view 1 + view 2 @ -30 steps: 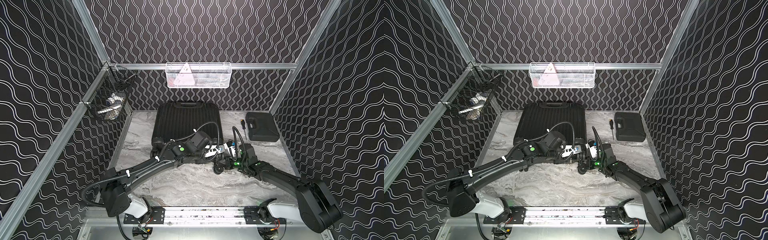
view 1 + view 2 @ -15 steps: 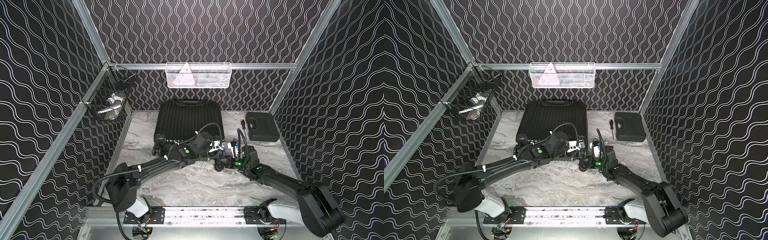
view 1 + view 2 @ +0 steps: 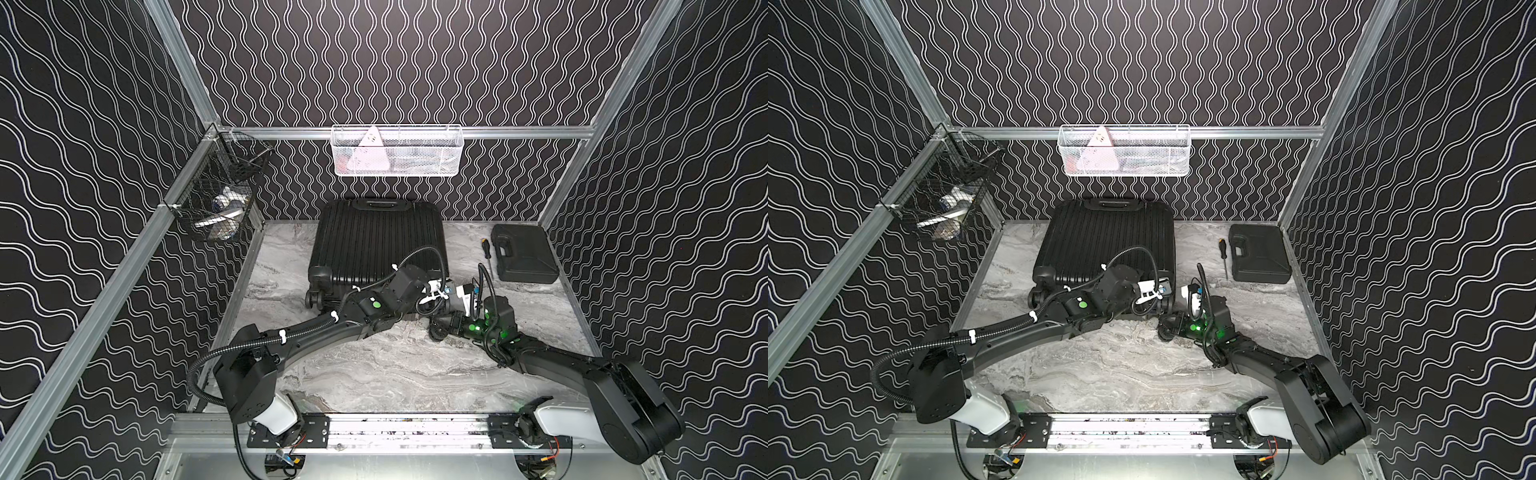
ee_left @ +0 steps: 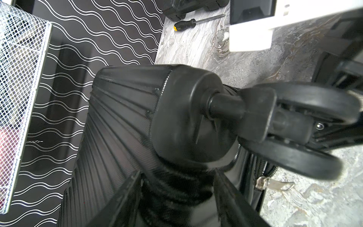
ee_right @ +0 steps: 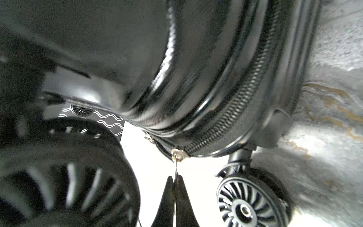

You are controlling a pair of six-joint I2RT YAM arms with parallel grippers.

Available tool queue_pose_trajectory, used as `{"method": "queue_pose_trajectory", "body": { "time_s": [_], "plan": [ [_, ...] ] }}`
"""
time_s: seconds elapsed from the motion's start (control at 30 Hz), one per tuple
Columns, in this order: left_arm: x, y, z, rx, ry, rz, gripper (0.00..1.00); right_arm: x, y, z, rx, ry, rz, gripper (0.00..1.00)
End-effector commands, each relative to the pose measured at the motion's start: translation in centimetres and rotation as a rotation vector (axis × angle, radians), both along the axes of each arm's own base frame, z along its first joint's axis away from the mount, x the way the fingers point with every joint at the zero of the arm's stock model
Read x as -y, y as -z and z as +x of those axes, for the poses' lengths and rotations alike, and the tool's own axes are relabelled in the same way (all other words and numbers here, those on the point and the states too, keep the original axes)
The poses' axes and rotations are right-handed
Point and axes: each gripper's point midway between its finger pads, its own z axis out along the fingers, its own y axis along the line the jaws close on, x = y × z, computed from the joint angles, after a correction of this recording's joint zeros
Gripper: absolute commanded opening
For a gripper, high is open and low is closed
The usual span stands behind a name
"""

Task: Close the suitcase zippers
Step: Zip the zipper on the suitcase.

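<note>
I should next pull the held zipper pull around the suitcase's corner with my right gripper and let go of it beside the second silver pull (image 5: 148,137), because the zipper track (image 5: 235,110) between them still bows open.
The black ribbed suitcase (image 3: 374,241) (image 3: 1104,237) lies flat on the marble table, handle toward the back wall and caster wheels (image 5: 249,206) toward the front. My left gripper (image 4: 180,196) straddles the near right corner of the suitcase, beside a wheel mount (image 4: 186,118), and its fingers (image 4: 135,188) press the shell on both sides. My right gripper (image 5: 174,177) is shut on the thin silver pull of a zipper slider (image 5: 177,154), where the zippers' track (image 5: 235,110) bends round the corner. A second silver pull (image 4: 275,183) hangs loose. In both top views the grippers meet at that corner (image 3: 451,316).
A smaller black tool case (image 3: 523,257) and a screwdriver (image 3: 486,257) lie at the back right. A white wire basket (image 3: 395,151) hangs on the back wall above the suitcase. A black wire basket (image 3: 220,199) hangs on the left wall. Patterned walls enclose three sides.
The left arm has reached farther right along the suitcase's front edge, to its near right corner. The right wrist has edged toward the front right and stays shut.
</note>
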Motion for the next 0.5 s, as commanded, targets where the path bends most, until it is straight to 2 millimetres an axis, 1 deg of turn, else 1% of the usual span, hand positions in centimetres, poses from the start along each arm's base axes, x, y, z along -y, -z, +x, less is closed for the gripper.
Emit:
{"method": "queue_pose_trajectory", "body": {
  "time_s": [0.0,0.23,0.47],
  "plan": [
    [-1.0,0.6,1.1,0.008,-0.085,0.004,0.6,-2.1,-1.1,-2.8,-0.03,-0.144,0.095,0.0],
    [-1.0,0.4,1.2,0.017,-0.096,-0.01,0.59,-3.3,-1.4,-3.5,-0.021,-0.156,0.118,0.0],
    [-0.9,0.5,1.2,0.011,-0.094,-0.014,0.59,-4.2,-1.7,-3.6,-0.017,-0.169,0.173,0.0]
  ]
}}
